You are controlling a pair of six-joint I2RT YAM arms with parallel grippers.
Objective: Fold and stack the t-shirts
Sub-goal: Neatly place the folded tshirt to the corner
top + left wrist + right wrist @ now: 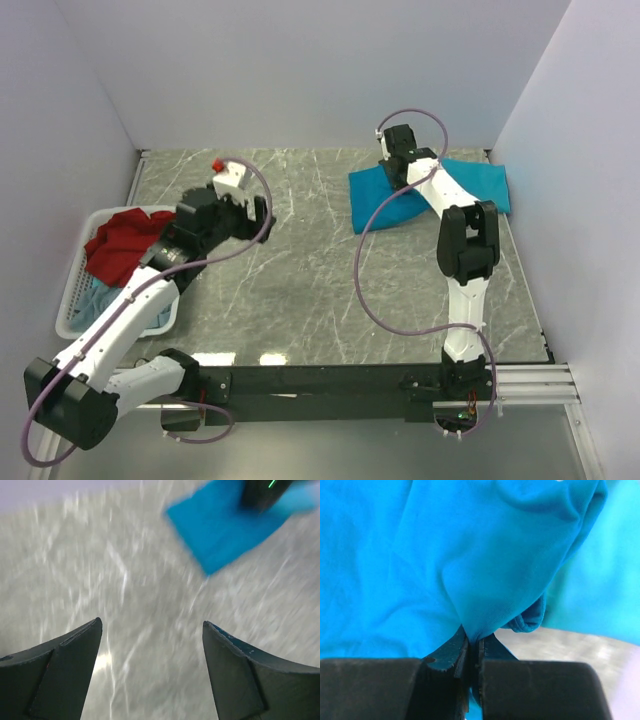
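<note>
My right gripper moves to the right in the top view next and releases the teal-blue t-shirt's fold over the far edge of the paler teal cloth lying flat nearby.
A teal-blue t-shirt (400, 190) lies partly folded at the table's far right; it also shows in the left wrist view (225, 525). My right gripper (392, 160) is shut on a pinched fold of this t-shirt (485, 580), jaws closed on the cloth. A red t-shirt (125, 240) lies heaped in the white slatted basket (75, 300) at the left, over a pale grey-blue one (95, 297). My left gripper (262, 212) is open and empty above the bare table, its dark fingers (65, 660) wide apart.
The grey marbled table (300, 290) stretches between basket and blue shirt. Grey walls close in the left, back and right sides. Purple cables loop from both arms.
</note>
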